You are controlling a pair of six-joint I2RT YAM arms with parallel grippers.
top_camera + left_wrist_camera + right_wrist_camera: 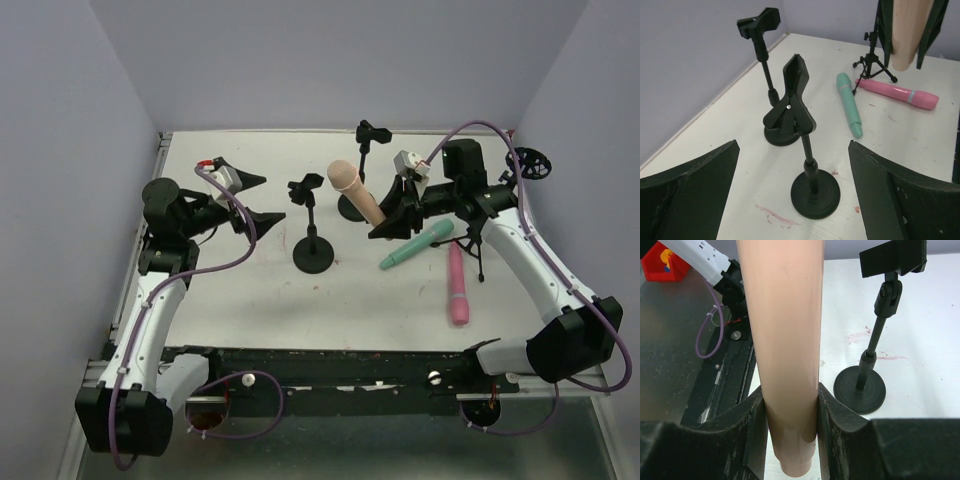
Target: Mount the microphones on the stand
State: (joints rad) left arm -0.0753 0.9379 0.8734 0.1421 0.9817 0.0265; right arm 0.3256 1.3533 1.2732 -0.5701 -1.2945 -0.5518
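My right gripper should move the peach-tan microphone to the left in the top view, into the middle stand's empty clip [305,188] [893,259], and let go, because the clip is that way.
My right gripper [388,222] is shut on the lower body of the peach-tan microphone [357,192] and holds it tilted above the table, head up and to the left. In the right wrist view the microphone [785,340] fills the gap between the pads [752,425]. The mint-teal microphone [415,245] and the pink microphone [457,285] lie on the table at the right. A round-based stand [313,240] with an empty clip stands in the middle, a second [365,150] behind it. My left gripper [262,200] is open and empty, facing the middle stand [810,165].
A small black tripod stand [478,245] stands beside the pink microphone, under my right arm. A black round part [530,163] sits at the back right corner. Purple walls close in the table on three sides. A black rail [330,365] runs along the front edge.
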